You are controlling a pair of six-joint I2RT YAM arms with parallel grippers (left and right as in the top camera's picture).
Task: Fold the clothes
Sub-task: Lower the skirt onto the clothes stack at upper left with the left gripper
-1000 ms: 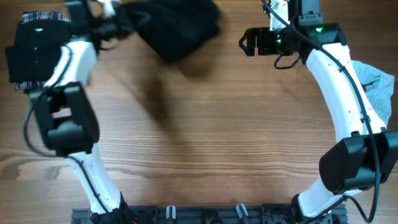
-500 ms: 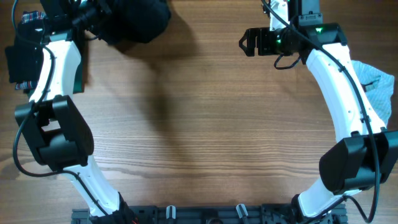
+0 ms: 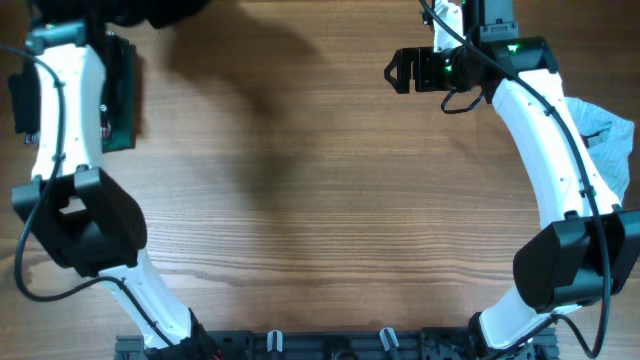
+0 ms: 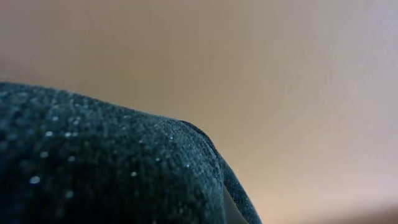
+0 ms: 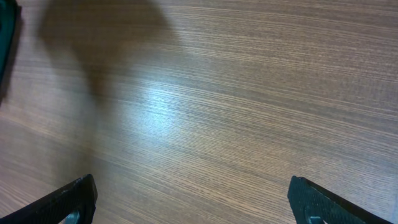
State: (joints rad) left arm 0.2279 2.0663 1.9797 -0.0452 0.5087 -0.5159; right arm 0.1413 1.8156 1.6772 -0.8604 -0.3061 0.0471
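Note:
My left gripper should next move back and down to release the black garment (image 3: 165, 10) onto the stack of folded clothes (image 3: 120, 95), which is below the gripper and closer to my base.
A black garment (image 3: 165, 10) hangs at the top left edge of the overhead view, carried by my left arm. My left gripper's fingers are hidden there. In the left wrist view the dark knit fabric (image 4: 93, 162) fills the lower left and covers the jaws. A stack of folded clothes with a green piece (image 3: 121, 95) lies at the far left, partly under the left arm. My right gripper (image 3: 392, 70) is open and empty above bare wood at the back right; in the right wrist view (image 5: 193, 199) its two fingers stand far apart.
A pale, crumpled cloth (image 3: 608, 135) lies at the right edge behind the right arm. A dark folded piece (image 3: 20, 100) lies at the far left edge. The wooden table (image 3: 320, 200) spans the view.
My left arm has swung left and back with the black garment, which now sits mostly past the top left edge. The right arm has not moved.

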